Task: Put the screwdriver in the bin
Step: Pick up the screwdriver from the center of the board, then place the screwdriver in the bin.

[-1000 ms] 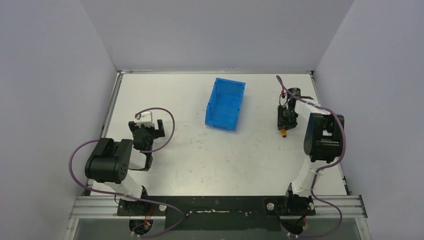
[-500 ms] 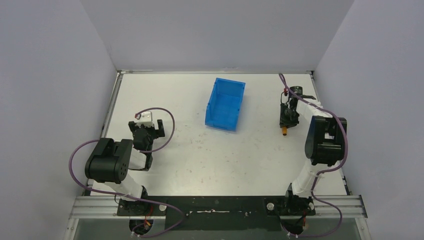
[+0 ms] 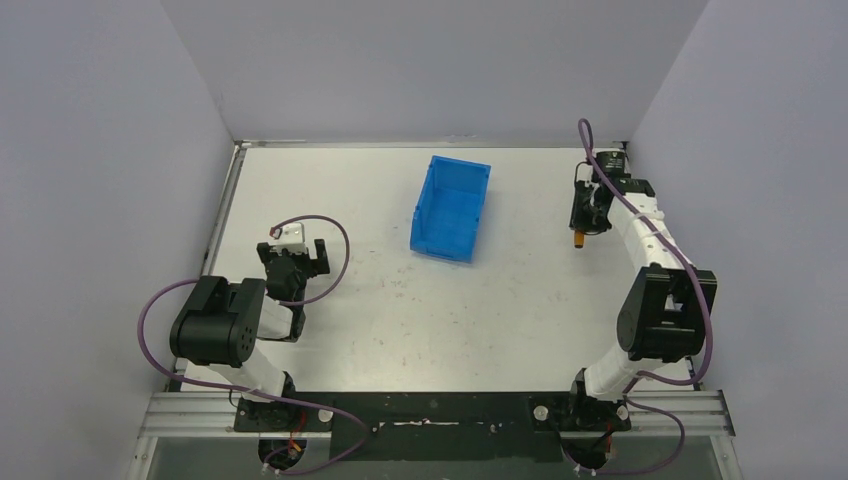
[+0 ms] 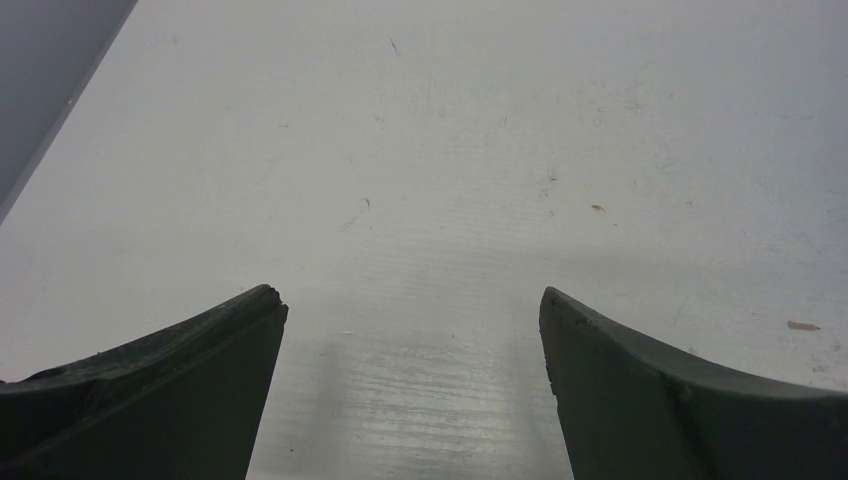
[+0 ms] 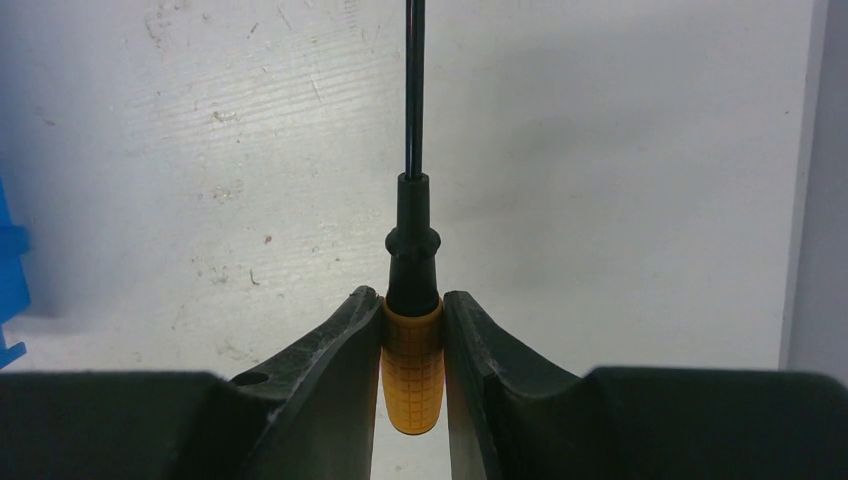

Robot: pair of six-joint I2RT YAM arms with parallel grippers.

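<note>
My right gripper, over bare table, next goes left in the top view over the bin's bottom, then down to free the screwdriver [image 3: 579, 240].
The blue bin [image 3: 452, 207] stands at the table's back middle, its low sloped front toward the arms. A sliver of it shows at the left edge of the right wrist view [image 5: 8, 290]. My right gripper [image 3: 586, 212] is far right of the bin, near the right wall. It is shut on the orange handle of the screwdriver [image 3: 579, 240]. In the right wrist view the gripper [image 5: 412, 300] clamps the handle [image 5: 412, 370], and the thin black shaft runs out of the top of the frame. My left gripper [image 3: 293, 256] is open and empty at the near left, over bare table [image 4: 412, 300].
Grey enclosure walls close in the table on three sides. The right wall [image 5: 815, 200] is close beside my right gripper. The white table [image 3: 480, 310] is scuffed, and purple cables loop off both arms.
My right arm has stretched out and carried the screwdriver toward the back right corner, still gripped. The left arm and the bin have not moved.
</note>
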